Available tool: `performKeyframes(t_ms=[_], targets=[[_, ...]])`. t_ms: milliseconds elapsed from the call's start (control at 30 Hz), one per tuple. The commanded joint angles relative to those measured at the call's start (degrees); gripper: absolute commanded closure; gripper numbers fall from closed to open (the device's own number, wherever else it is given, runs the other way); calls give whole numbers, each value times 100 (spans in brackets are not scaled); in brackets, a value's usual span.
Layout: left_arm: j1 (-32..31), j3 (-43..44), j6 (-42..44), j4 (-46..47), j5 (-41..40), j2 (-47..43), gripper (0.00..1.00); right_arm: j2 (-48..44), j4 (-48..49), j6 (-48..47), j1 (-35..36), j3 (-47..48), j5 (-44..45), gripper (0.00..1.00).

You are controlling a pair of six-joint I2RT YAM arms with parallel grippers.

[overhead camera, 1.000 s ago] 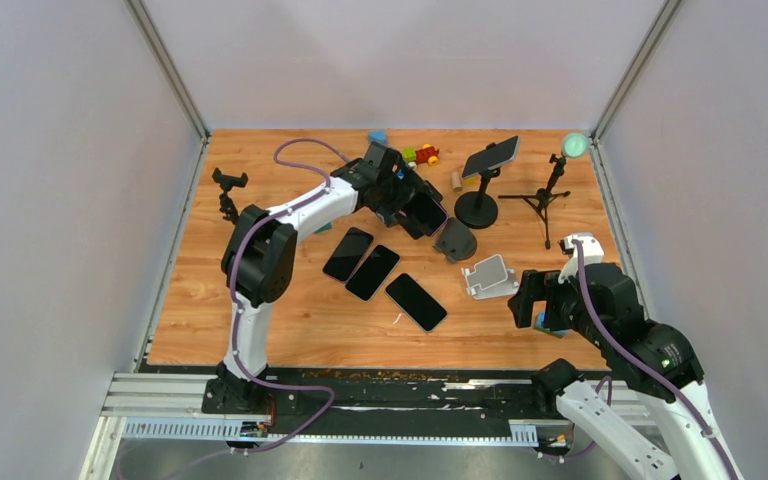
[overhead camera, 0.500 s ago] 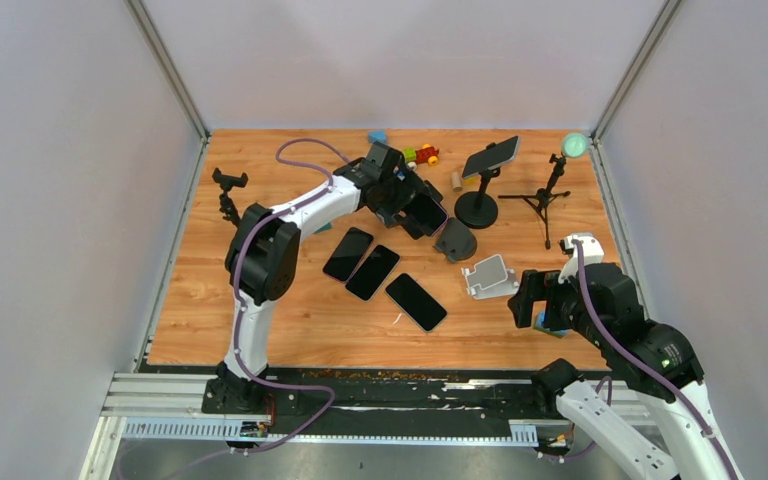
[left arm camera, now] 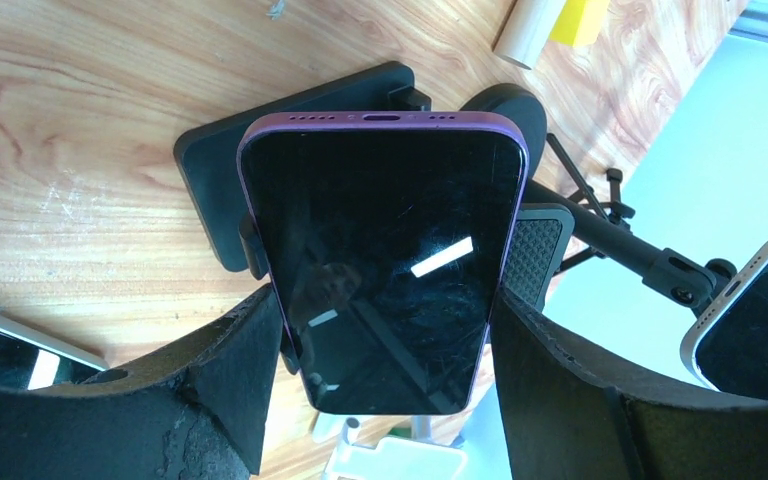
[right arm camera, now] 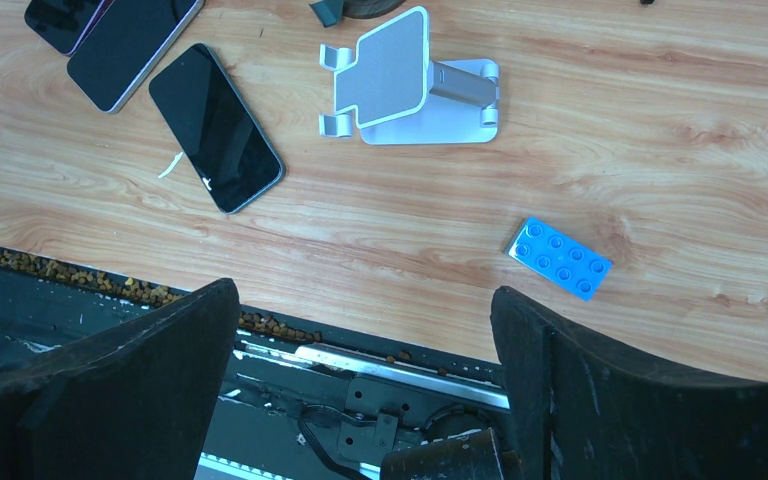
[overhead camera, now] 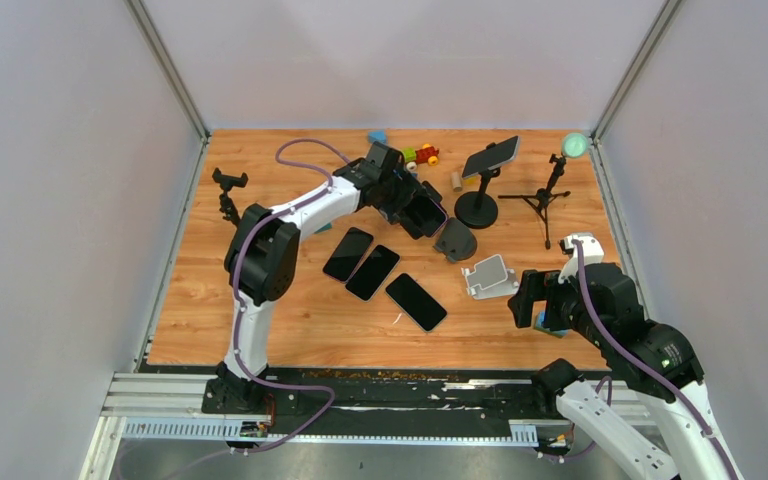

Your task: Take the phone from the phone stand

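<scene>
My left gripper is holding the phone and should next carry it back and to the left in the top view. Then it should lower the phone and let go of it on the bare tabletop beside the flat phones.
A purple-edged phone (left arm camera: 385,260) with a dark screen leans on a black phone stand (left arm camera: 210,190) at the back middle of the table. My left gripper (left arm camera: 385,310) straddles the phone's lower half, a black finger pressed against each long edge. From above, the left gripper (overhead camera: 415,205) covers most of the phone (overhead camera: 432,215), and the stand's base (overhead camera: 455,242) shows just right of it. My right gripper (right arm camera: 365,330) hangs open and empty over the table's near edge, at the right (overhead camera: 525,298).
Three phones lie flat side by side (overhead camera: 348,252), (overhead camera: 372,271), (overhead camera: 416,301). A white stand (overhead camera: 488,276) is empty. Another phone sits on a round-based stand (overhead camera: 490,156) beside a small tripod (overhead camera: 545,200). A blue brick (right arm camera: 558,257) lies near the right gripper.
The left gripper's fingers have closed in from wide open onto the phone's edges. The right arm has not moved.
</scene>
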Motion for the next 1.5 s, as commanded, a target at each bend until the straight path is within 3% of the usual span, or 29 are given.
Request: performKeyframes(t_ms=[0,633,1100,1233,1467], targets=[[-23,-301,-91,414,-57,-309,41,-33,250,58,-25,-34,32,2],[-24,-1009,379,1842,137,-1104,52,26,255,67,-26,-41,33,2],[-24,-1386,1206,2340,25,-1920,78,80,257,67,-25,-46,28,2],[-14,-1378,1811,2000,-152,-2260,85,100,266,58,-25,-40,19,2],[236,-1406,3216,350,-547,-2900,85,70,271,59,-21,-47,4,2]])
